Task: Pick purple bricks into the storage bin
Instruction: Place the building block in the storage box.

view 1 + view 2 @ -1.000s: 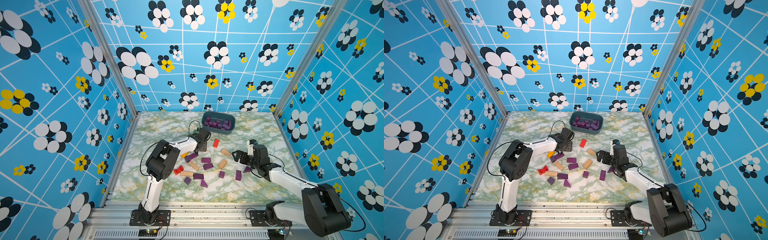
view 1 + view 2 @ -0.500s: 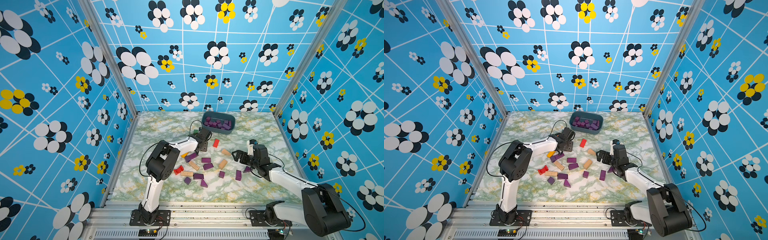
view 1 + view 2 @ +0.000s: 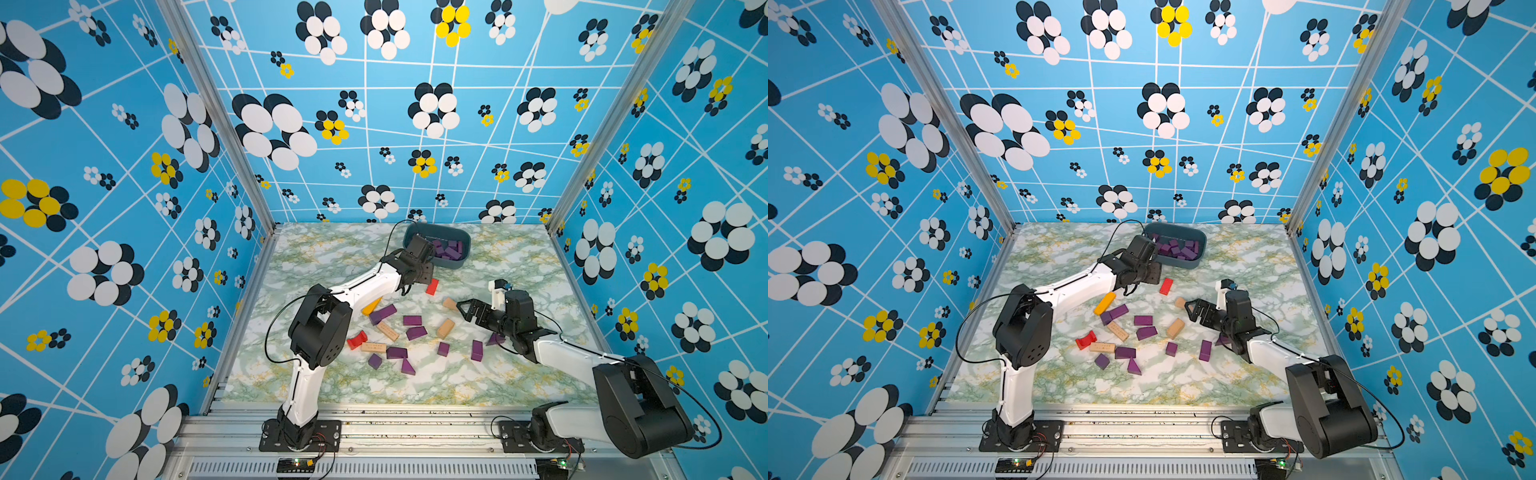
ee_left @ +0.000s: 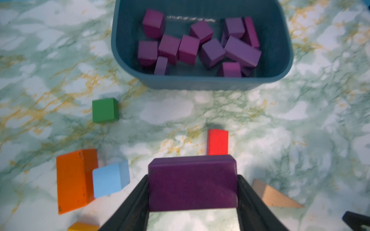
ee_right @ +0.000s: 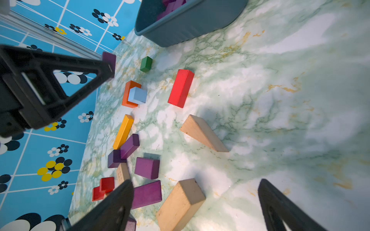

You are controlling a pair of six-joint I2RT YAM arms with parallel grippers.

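I will next carry the brick outward with my left gripper, past the near rim of the open storage bin (image 4: 196,46), and release it inside. The bin lies outward and already holds purple bricks.
My left gripper (image 4: 193,180) is shut on a dark purple brick (image 4: 192,192), held by its two ends above the marble table. In both top views this gripper (image 3: 419,272) hangs just in front of the storage bin (image 3: 455,265), a blue-grey tub with several purple bricks (image 4: 188,49) inside. More purple bricks (image 3: 412,320) (image 3: 477,350) (image 3: 1125,352) lie loose mid-table. My right gripper (image 3: 467,309) stands open above a tan block (image 5: 180,204), with a purple bar (image 5: 147,194) next to one finger (image 5: 112,206).
A red bar (image 3: 432,286) lies between my left gripper and the loose pile. A green cube (image 4: 105,110), an orange block (image 4: 74,180) and a light blue cube (image 4: 110,178) sit left of the held brick. A tan wedge (image 5: 202,133), a yellow bar (image 5: 123,131) and a red arch (image 3: 357,340) lie among the purple ones.
My left gripper has carried the purple brick a little farther toward the bin. The right arm has moved slightly to the left, still open.
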